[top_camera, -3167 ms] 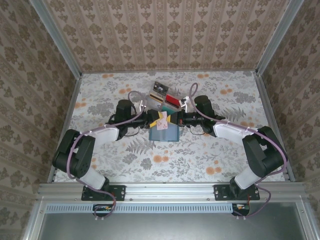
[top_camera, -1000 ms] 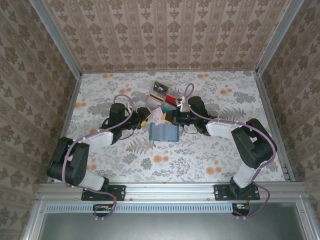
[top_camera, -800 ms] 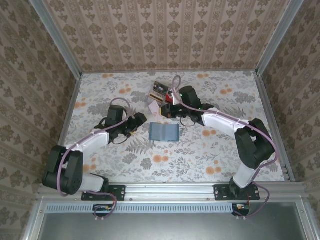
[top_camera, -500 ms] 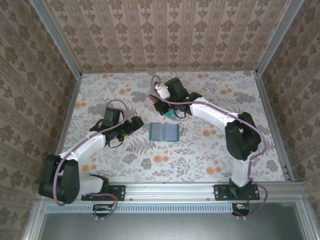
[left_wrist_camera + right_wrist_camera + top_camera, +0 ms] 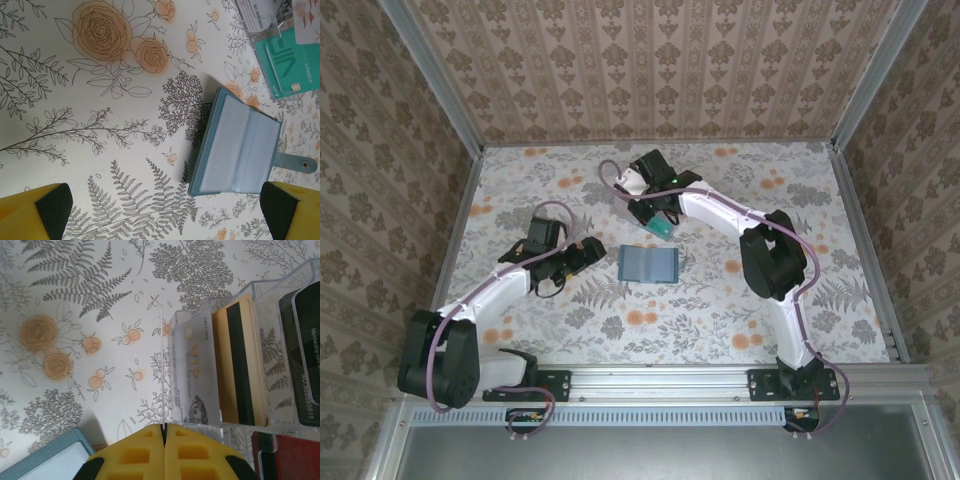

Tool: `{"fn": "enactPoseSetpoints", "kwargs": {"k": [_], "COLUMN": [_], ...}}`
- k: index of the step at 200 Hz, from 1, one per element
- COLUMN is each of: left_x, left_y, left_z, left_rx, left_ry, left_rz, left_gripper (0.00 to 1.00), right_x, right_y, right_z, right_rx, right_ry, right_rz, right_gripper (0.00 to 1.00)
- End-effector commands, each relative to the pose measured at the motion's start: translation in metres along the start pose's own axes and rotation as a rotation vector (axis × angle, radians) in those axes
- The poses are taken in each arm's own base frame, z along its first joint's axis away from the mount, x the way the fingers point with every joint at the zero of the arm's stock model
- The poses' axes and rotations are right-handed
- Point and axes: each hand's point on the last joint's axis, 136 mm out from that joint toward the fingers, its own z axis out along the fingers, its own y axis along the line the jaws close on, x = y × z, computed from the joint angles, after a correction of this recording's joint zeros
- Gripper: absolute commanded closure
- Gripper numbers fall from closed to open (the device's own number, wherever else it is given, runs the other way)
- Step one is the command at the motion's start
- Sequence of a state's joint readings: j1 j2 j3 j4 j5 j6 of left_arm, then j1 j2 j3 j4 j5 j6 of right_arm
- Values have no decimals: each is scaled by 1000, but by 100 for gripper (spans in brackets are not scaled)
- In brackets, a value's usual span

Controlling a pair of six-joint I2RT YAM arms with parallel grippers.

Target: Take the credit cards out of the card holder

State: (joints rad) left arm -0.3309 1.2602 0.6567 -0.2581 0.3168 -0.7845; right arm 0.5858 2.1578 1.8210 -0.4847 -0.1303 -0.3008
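The pale card [image 5: 162, 365] hangs outside the tray, so my right gripper will move it across next, then lower it into the silver VIP card's section of the tray.
The slate-blue card holder [image 5: 649, 264] lies open on the floral table, its clear sleeves [image 5: 240, 147] showing no card. My left gripper [image 5: 582, 255] is open just left of it, yellow fingertips [image 5: 35, 212] wide apart and nothing between them. My right gripper [image 5: 163, 430] is shut on a thin pale credit card [image 5: 162, 365], seen edge-on, held upright just left of the clear tray [image 5: 175, 320]. From above, that gripper [image 5: 638, 192] hangs at the tray's front-left end. A corner of the holder [image 5: 50, 460] shows below it.
The tray's compartments hold a silver VIP card [image 5: 195, 375], a gold-striped card [image 5: 240, 365], a black card [image 5: 300, 355], a red card [image 5: 290, 455] and a teal card [image 5: 290, 60]. Patterned walls enclose the table on three sides.
My left gripper opened and pulled back left from the holder. My right arm swung to the back left, carrying the pale card from above the holder to the tray's left end.
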Motion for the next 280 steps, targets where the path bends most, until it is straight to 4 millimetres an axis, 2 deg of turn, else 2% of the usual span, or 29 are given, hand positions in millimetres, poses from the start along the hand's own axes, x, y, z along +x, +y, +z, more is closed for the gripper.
{"fn": "enactPoseSetpoints", "kwargs": {"k": [1, 58, 145, 157, 201, 241, 280], "left_x": [1, 6, 9, 10, 10, 10, 10], "left_y": [4, 9, 12, 12, 14, 14, 14], "left_z": [1, 5, 6, 6, 6, 7, 7], "left_rx": [-20, -30, -35, -38, -42, -42, -43], "left_ry": [23, 41, 55, 57, 58, 60, 63], "left_rz": [14, 9, 8, 7, 8, 10, 12], "left_gripper": [0, 0, 0, 0, 0, 0, 0], "right_x": [7, 7, -2, 6, 13, 13, 1], "right_y": [-10, -22, -25, -23, -20, -15, -20], "right_z": [7, 19, 28, 30, 34, 34, 20], "right_rx": [34, 69, 54, 45, 27, 9, 32], "right_ry": [45, 57, 36, 66, 85, 85, 58], "right_rz": [-24, 5, 7, 3, -10, 10, 49], "right_gripper": [100, 100, 100, 100, 100, 89, 74]}}
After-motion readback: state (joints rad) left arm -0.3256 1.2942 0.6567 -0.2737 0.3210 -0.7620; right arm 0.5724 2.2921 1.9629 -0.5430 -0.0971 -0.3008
